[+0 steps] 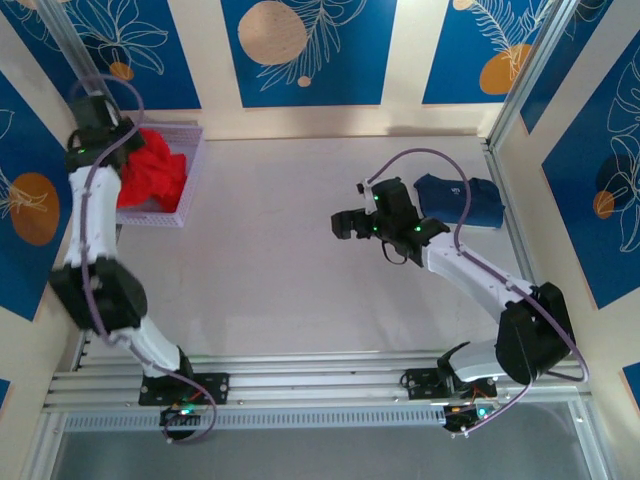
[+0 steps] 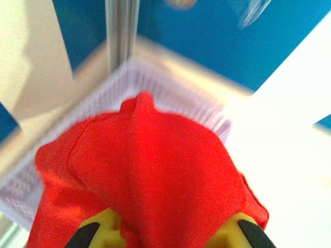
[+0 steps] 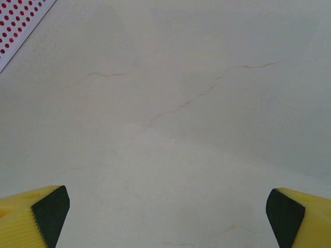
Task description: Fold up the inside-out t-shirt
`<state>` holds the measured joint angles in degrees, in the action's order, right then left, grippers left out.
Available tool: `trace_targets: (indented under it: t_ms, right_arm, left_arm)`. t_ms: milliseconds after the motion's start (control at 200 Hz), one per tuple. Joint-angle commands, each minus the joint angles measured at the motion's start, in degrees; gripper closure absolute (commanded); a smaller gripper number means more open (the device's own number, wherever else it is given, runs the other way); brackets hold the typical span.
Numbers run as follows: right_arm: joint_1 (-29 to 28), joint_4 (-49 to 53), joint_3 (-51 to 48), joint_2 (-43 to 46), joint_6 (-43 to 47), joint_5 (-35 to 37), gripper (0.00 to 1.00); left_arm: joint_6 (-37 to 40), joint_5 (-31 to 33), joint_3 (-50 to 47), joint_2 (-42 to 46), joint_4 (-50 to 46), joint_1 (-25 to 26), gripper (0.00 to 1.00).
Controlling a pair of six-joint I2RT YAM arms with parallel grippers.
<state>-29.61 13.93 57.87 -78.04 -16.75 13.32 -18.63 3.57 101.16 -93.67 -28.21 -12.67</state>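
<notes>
The bare middle tabletop is clear. My left gripper will next lift the red t-shirt (image 1: 152,172) up from the basket, carry it over that space and release it from up high.
The bright red t-shirt (image 1: 152,172) hangs crumpled over a white mesh basket (image 1: 160,219) at the far left of the table. My left gripper (image 1: 122,150) is holding it up above the basket. In the left wrist view the red cloth (image 2: 155,170) bulges up over the two yellow fingers (image 2: 106,231), which are closed on it. My right gripper (image 1: 345,222) hovers open over bare table near the middle. Nothing lies between its fingertips (image 3: 49,209) in the right wrist view.
A folded dark navy garment (image 1: 462,200) lies at the far right, just behind the right arm. A corner of the basket (image 3: 18,23) shows at the top left of the right wrist view. Blue patterned walls and metal posts (image 2: 121,33) stand close behind the basket.
</notes>
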Motion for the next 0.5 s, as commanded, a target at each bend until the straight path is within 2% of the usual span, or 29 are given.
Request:
trace_targets:
  t_ms: [0, 235, 390, 495]
  right_arm:
    - [1.6, 2.8, 3.9, 3.1, 2.7, 3.1, 0.01]
    - [4.0, 7.4, 8.1, 6.4, 6.3, 5.1, 0.01]
    - [6.9, 11.3, 9.7, 9.4, 7.1, 5.8, 0.01]
    - [9.3, 13.1, 9.7, 11.0, 5.9, 3.8, 0.01]
  left_arm:
    - [-1.1, -3.9, 0.3, 9.2, 7.2, 4.9, 1.00]
    - [1.2, -6.1, 3.6, 16.2, 2.7, 18.9, 1.00]
    - [-1.5, -6.8, -5.1, 20.4, 4.4, 28.6, 1.00]
    - [-4.6, -5.3, -13.5, 20.5, 7.8, 35.8, 1.00]
